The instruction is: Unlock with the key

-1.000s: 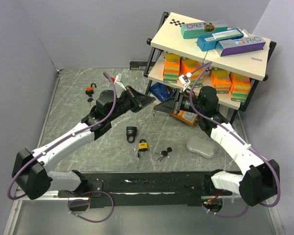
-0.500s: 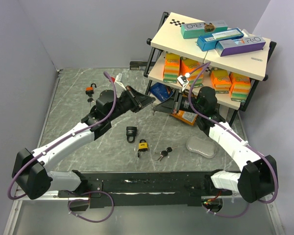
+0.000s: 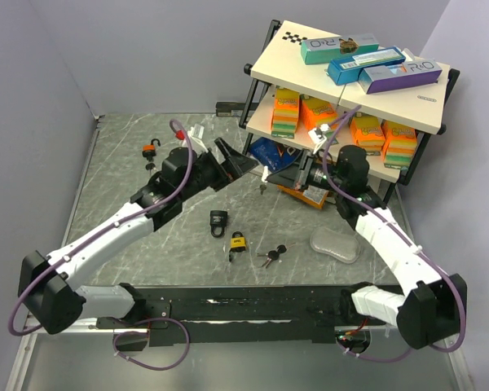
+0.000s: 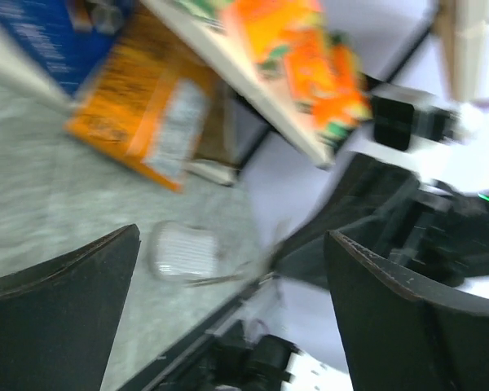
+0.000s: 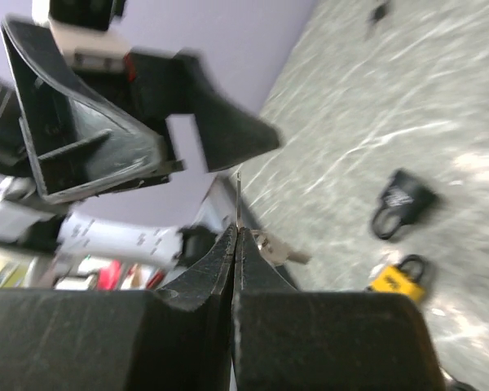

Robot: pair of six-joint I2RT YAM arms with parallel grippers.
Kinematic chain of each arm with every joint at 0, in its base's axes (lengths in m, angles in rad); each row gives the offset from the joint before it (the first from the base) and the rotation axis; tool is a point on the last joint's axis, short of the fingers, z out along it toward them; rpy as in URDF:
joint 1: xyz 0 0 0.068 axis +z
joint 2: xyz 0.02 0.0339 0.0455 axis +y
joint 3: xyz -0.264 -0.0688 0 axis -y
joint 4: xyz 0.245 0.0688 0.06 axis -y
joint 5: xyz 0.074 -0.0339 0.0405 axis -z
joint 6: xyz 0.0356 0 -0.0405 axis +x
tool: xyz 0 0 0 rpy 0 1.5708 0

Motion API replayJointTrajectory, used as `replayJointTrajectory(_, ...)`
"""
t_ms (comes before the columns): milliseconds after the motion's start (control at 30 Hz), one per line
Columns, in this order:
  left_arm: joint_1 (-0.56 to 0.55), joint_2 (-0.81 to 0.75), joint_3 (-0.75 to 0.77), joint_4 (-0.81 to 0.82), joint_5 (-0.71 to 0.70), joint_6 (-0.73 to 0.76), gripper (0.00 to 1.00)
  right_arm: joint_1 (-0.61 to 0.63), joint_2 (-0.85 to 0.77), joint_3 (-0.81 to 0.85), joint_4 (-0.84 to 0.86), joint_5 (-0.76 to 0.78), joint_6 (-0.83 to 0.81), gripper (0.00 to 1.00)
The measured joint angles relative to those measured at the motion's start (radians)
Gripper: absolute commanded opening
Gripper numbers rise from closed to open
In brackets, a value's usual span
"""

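The yellow padlock's body (image 3: 238, 245) is below my left gripper, toward my base, so I will swing that gripper back and down onto it next. My right gripper holds a key.
My right gripper (image 3: 268, 174) (image 5: 235, 232) is shut on a thin key (image 5: 238, 199) that sticks out past its tips. A second key (image 3: 263, 190) (image 5: 284, 249) dangles below on the same ring. Just left of it my left gripper (image 3: 237, 160) (image 4: 232, 269) stands wide open with nothing between its fingers (image 5: 106, 138). On the table lie a black padlock (image 3: 218, 220) (image 5: 403, 204) and a yellow padlock (image 3: 239, 242) (image 5: 400, 277). An orange padlock (image 3: 150, 149) lies at the far left. The left wrist view is blurred.
A three-level shelf (image 3: 350, 77) with boxes and orange packs stands at the back right. A snack bag (image 3: 310, 195) lies at its foot. More keys (image 3: 271, 256) and a clear plastic case (image 3: 334, 244) (image 4: 183, 251) lie near the front.
My left gripper has opened and let go of the key, drawing back a little. My right gripper has shut on the key and now holds it alone.
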Motion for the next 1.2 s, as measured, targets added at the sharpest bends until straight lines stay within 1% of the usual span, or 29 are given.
replayJointTrajectory(33, 0.000, -0.007, 0.007, -0.038, -0.026, 0.008, 0.98, -0.011, -0.010, 0.000, -0.019, 0.010, -0.011, 0.00)
replayJointTrajectory(133, 0.000, -0.018, 0.068, -0.226, -0.117, 0.038, 0.96, -0.048, -0.058, 0.000, -0.092, 0.061, -0.062, 0.00)
replayJointTrajectory(233, -0.001, 0.006, 0.143, -0.398, -0.180, 0.052, 0.95, -0.066, -0.098, 0.001, -0.155, 0.115, -0.116, 0.00)
replayJointTrajectory(300, -0.016, 0.060, 0.200, -0.514, -0.218, 0.063, 0.95, -0.067, -0.121, 0.002, -0.202, 0.154, -0.156, 0.00)
replayJointTrajectory(367, -0.036, 0.122, 0.231, -0.589, -0.229, 0.066, 0.94, -0.067, -0.137, 0.002, -0.238, 0.182, -0.186, 0.00)
replayJointTrajectory(533, -0.086, 0.301, 0.238, -0.735, -0.203, 0.066, 0.95, -0.067, -0.175, 0.002, -0.295, 0.230, -0.227, 0.00)
replayJointTrajectory(700, -0.101, 0.394, 0.235, -0.784, -0.145, 0.068, 0.95, -0.067, -0.211, -0.006, -0.295, 0.235, -0.232, 0.00)
replayJointTrajectory(1033, -0.109, 0.505, 0.214, -0.784, -0.032, 0.090, 0.95, -0.067, -0.208, -0.027, -0.272, 0.220, -0.220, 0.00)
replayJointTrajectory(1200, -0.109, 0.569, 0.214, -0.784, -0.011, 0.113, 0.93, -0.067, -0.208, -0.034, -0.256, 0.214, -0.216, 0.00)
